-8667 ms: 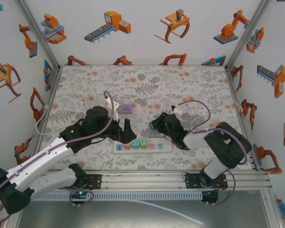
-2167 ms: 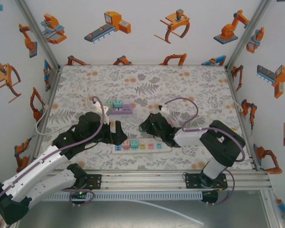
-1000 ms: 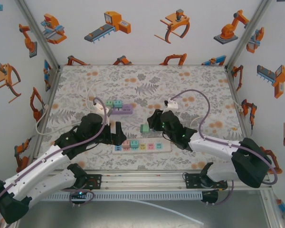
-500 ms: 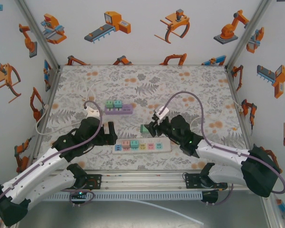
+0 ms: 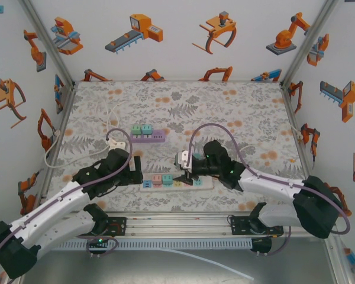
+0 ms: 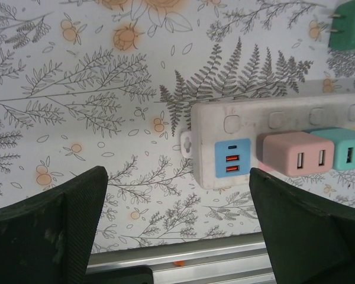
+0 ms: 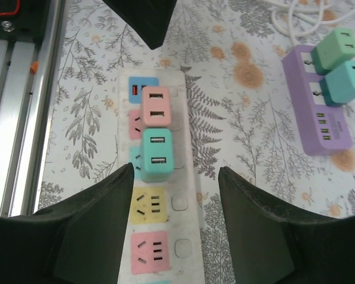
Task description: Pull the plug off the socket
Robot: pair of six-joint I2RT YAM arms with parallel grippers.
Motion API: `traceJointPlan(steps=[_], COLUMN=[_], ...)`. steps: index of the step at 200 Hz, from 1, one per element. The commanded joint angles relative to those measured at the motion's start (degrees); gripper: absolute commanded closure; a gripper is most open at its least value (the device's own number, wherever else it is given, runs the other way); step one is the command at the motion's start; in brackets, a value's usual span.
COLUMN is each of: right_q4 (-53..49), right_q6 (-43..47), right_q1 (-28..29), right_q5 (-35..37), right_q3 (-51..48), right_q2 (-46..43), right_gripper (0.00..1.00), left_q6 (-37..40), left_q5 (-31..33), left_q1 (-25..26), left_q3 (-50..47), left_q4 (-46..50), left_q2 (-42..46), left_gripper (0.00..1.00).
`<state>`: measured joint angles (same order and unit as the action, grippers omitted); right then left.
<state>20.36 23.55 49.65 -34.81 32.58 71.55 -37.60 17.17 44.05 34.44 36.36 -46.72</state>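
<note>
I should next move my right gripper along the power strip and lower its fingers around the teal plug [image 7: 158,155], because that plug is still plugged in beside the bare yellow socket [image 7: 149,206].
The white power strip [image 7: 186,177] lies along the table's near edge, also in the top view [image 5: 206,183]. A pink plug [image 7: 155,106] and a teal plug [image 7: 157,155] stand in its sockets. My right gripper [image 7: 176,195] hovers open over the strip, its jaws straddling the bare yellow socket [image 7: 149,206], holding nothing. A loose green plug [image 6: 350,26] lies on the table beyond the strip, prongs showing. My left gripper [image 6: 177,201] is wide open and empty, just off the strip's USB end [image 6: 232,163], and sits left of the strip from above [image 5: 137,173].
A purple strip [image 7: 319,112] with a green plug and a teal plug [image 7: 337,50] lies farther back, with its white cable [image 5: 115,127] running left. The metal rail [image 6: 177,257] marks the table's near edge. Patterned walls close the sides.
My right gripper let go of the green plug behind the strip, opened, and swung up over the strip. My left gripper moved down and to the left.
</note>
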Motion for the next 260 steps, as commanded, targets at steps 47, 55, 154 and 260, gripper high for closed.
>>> traceJointPlan(steps=[47, 55, 154, 260], right_q4=[-6.51, -7.43, -9.76, -6.41], right_q6=[4.35, 4.53, 6.34, 4.94], right_q1=[2.50, 3.01, 4.21, 4.27], right_q5=[-3.53, -2.71, -1.02, -2.11], right_q3=[8.57, 9.60, 12.07, 11.84], right_q2=[10.50, 11.65, 16.95, 16.19], right_gripper=[0.45, 0.45, 0.61, 0.75], left_q6=[-1.75, -1.60, -1.07, -2.46], left_q5=[-2.42, -2.64, -6.69, -6.27], left_q1=[-0.58, -0.62, -0.71, -0.72], left_q3=[-2.51, -2.53, -3.59, -4.81], left_q4=[-1.92, -1.99, -5.24, -4.28], left_q2=[-2.00, -2.35, -8.14, -11.44], left_gripper=[0.03, 0.03, 0.03, 0.03])
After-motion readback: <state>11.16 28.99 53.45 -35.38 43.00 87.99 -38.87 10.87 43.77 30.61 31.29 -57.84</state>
